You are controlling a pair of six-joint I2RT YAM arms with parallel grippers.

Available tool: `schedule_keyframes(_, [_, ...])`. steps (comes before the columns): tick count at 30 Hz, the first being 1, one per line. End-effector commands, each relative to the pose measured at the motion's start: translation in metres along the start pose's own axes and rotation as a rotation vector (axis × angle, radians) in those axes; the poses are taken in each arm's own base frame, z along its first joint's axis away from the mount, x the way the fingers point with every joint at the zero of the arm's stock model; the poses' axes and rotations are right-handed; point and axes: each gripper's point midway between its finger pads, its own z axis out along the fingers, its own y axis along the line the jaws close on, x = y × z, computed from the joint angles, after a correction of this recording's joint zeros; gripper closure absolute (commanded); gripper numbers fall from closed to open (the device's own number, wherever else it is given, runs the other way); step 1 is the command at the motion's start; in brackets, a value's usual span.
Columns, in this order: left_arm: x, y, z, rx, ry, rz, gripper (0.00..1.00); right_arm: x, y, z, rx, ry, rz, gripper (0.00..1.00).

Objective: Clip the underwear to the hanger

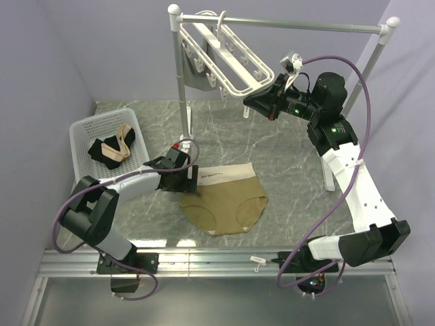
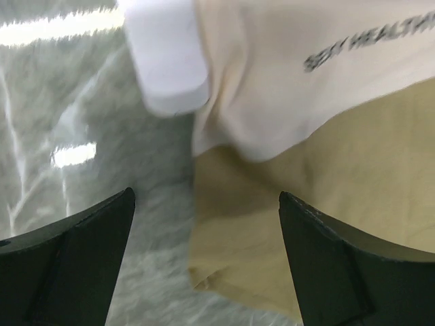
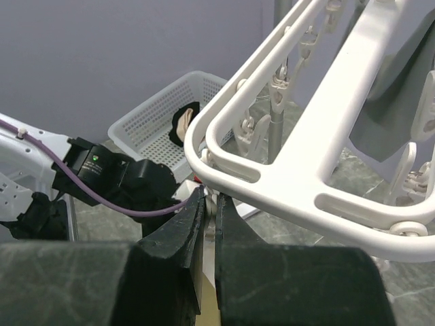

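The robot should move its left gripper outward and to the right in the top view to pinch the waistband's lettered end, because that end lies beyond its open fingers.
The tan underwear (image 1: 228,204) lies flat on the marble table, its pale waistband label (image 1: 221,175) at the far edge. My left gripper (image 1: 192,182) is low over the garment's left edge. In the left wrist view it (image 2: 205,195) stands open, with the underwear's side edge (image 2: 326,190) lying between the fingers and untouched. The white hanger (image 1: 231,61) hangs tilted from the rail. My right gripper (image 1: 248,105) is raised at its near corner. In the right wrist view it (image 3: 211,197) is shut on a small white clip (image 3: 213,202) dangling under the hanger frame (image 3: 306,163).
A silver rail stand (image 1: 285,26) carries the hanger and a grey garment (image 1: 194,76). Its post (image 1: 183,115) stands just behind the left gripper. A white basket (image 1: 85,129) with black and beige cloth pieces (image 1: 112,151) sits at the left. A white rounded block (image 2: 166,61) lies beside the waistband.
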Motion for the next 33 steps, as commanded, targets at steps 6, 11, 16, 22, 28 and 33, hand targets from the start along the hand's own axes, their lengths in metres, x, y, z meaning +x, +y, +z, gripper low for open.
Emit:
schedule_keyframes(6, [-0.051, -0.039, 0.017, 0.049, -0.11, -0.034, 0.08, -0.009, 0.012, -0.008, 0.006, -0.022, -0.047, 1.0])
schedule_keyframes(11, [-0.059, -0.065, 0.027, 0.083, -0.12, -0.034, 0.08, -0.006, 0.013, -0.009, 0.005, -0.017, -0.046, 1.0])
schedule_keyframes(16, [-0.055, -0.092, 0.042, 0.104, -0.099, 0.016, 0.13, -0.007, 0.013, -0.009, 0.002, -0.017, -0.057, 1.0])
schedule_keyframes(22, [-0.055, -0.107, 0.058, 0.086, -0.074, 0.062, 0.2, -0.004, 0.012, -0.008, 0.001, -0.013, -0.057, 1.0])
schedule_keyframes(28, [-0.06, -0.094, 0.06, 0.012, -0.102, 0.084, 0.4, -0.003, 0.012, -0.008, -0.003, -0.012, -0.063, 1.0])
schedule_keyframes(33, [-0.059, -0.085, 0.068, -0.032, -0.091, 0.149, 0.5, -0.001, 0.013, -0.008, -0.005, -0.012, -0.062, 1.0])
